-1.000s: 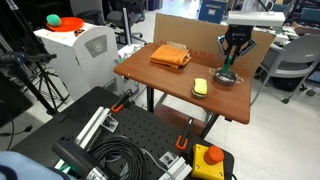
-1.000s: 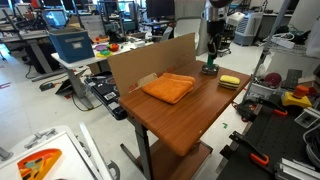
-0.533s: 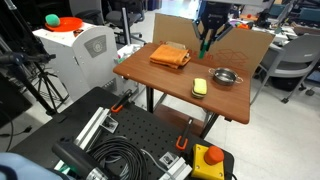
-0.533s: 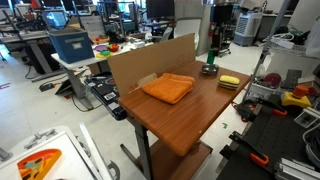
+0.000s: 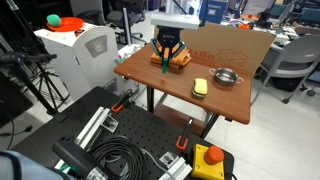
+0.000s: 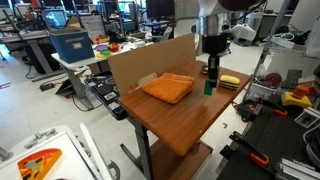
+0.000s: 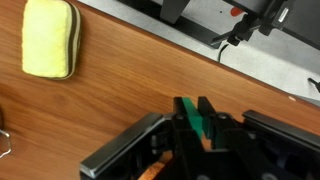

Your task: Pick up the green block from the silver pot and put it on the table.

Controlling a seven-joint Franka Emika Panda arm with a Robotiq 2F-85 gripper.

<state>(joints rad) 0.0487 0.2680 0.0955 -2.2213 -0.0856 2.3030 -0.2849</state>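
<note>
My gripper lowers the block [image 5: 165, 67] toward the bare wood [image 7: 120, 80] beside the orange cloth next.
My gripper [image 5: 165, 57] is shut on the small dark-green block [image 5: 165, 67] and holds it low over the brown wooden table [image 5: 180, 95], next to the orange cloth. In another exterior view the gripper [image 6: 209, 76] holds the block [image 6: 209, 88] just above the tabletop [image 6: 185, 125]. In the wrist view the block [image 7: 197, 122] sits pinched between the two fingers [image 7: 193, 106] over bare wood [image 7: 120, 80]. The silver pot [image 5: 227, 76] stands empty at the table's far end, well away from the gripper.
An orange cloth [image 5: 172, 56] [image 6: 168, 88] lies beside the gripper. A pale yellow pad [image 5: 200, 87] [image 6: 230, 80] [image 7: 50, 38] lies between cloth and pot. A cardboard wall [image 6: 140, 62] stands along one table edge. A black perforated platform [image 5: 130, 140] with cables is below.
The gripper has left the pot with the green block between its fingers, travelled across the table past the yellow pad and come down beside the orange cloth.
</note>
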